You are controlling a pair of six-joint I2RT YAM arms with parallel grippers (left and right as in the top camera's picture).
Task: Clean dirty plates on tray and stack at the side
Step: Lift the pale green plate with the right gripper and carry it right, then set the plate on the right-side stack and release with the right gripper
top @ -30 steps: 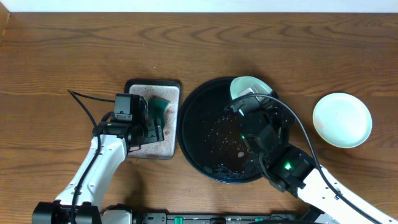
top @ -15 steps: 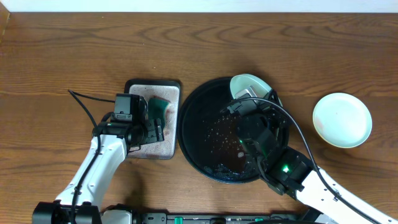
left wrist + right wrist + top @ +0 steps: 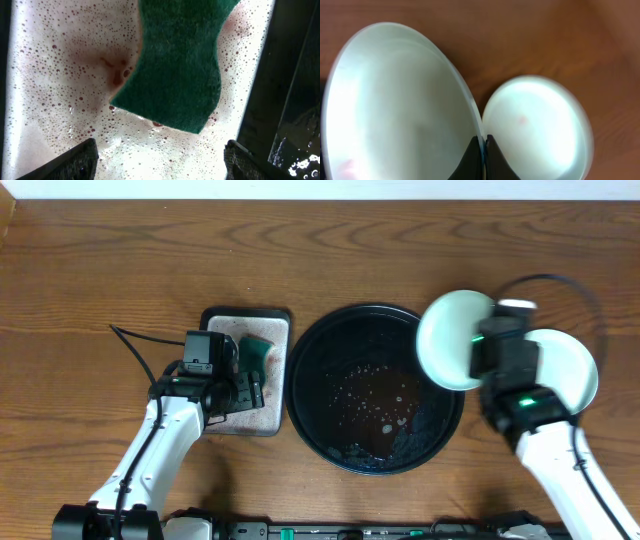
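I need to move my right gripper to the right in the overhead view and down over the second mint-green plate (image 3: 560,370) (image 3: 538,129), because that plate already lies aside, off the tray.
My right gripper (image 3: 487,345) is shut on the rim of a pale mint-green plate (image 3: 452,340) and holds it in the air, between the black tray (image 3: 320,395) and a second mint-green plate (image 3: 572,375) that lies on the bare wood at the right. In the right wrist view the held plate (image 3: 395,110) is pinched at its edge, with the other plate (image 3: 535,127) lower and beside it. The black tray is wet, with no plate on it. My left gripper (image 3: 160,162) is open above the small foamy tray (image 3: 225,420), just short of a green sponge (image 3: 182,65). The yellow plate is out of view.
The small rectangular dark-rimmed tray (image 3: 60,75) holds reddish foam and the sponge (image 3: 255,352). A black cable (image 3: 135,350) runs along the left arm. Bare wood tabletop (image 3: 150,250) lies at the back and far left.
My right gripper has lifted the mint-green plate off the back of the black tray and swung it right, towards the plate on the wood. The left arm has not moved.
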